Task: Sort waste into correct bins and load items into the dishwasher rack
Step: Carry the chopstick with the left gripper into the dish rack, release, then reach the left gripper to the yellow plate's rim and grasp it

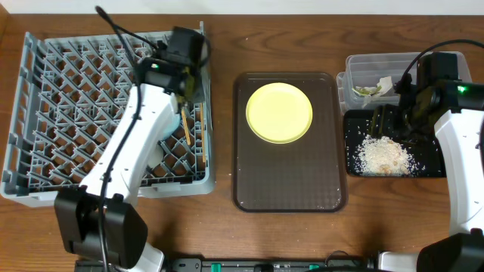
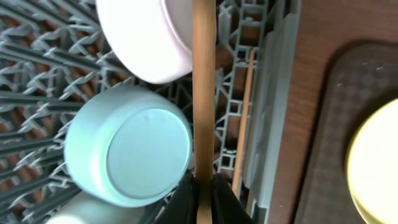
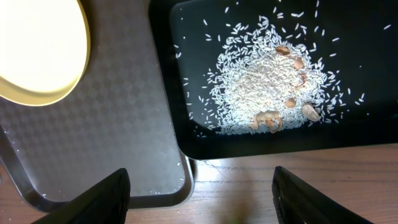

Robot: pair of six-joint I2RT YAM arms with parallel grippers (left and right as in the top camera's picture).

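My left gripper needs to bring the chopstick down toward the narrow slots (image 1: 195, 143) (image 2: 231, 112) beside the second chopstick and let it go there.
My left gripper (image 1: 184, 102) (image 2: 203, 198) is over the right side of the grey dishwasher rack (image 1: 68, 98), shut on a wooden chopstick (image 2: 203, 93) (image 1: 185, 127). The second chopstick (image 2: 244, 118) (image 1: 201, 134) lies in the rack by its right wall. A light blue bowl (image 2: 130, 155) and a white bowl (image 2: 146, 37) sit upside down in the rack. The yellow plate (image 1: 279, 112) lies on the brown tray (image 1: 287, 181). My right gripper (image 1: 392, 125) (image 3: 202, 199) is open and empty above the black tray (image 1: 431, 162), which holds the rice scraps (image 1: 383, 155) (image 3: 261, 87). The green wrapper (image 1: 368, 91) lies in the clear tub (image 1: 355, 64).
A white rounded thing, perhaps the cup (image 2: 81, 211), shows at the lower left of the left wrist view. The brown tray's right edge nearly touches the black tray's left edge. Bare wood table (image 1: 227, 227) lies in front.
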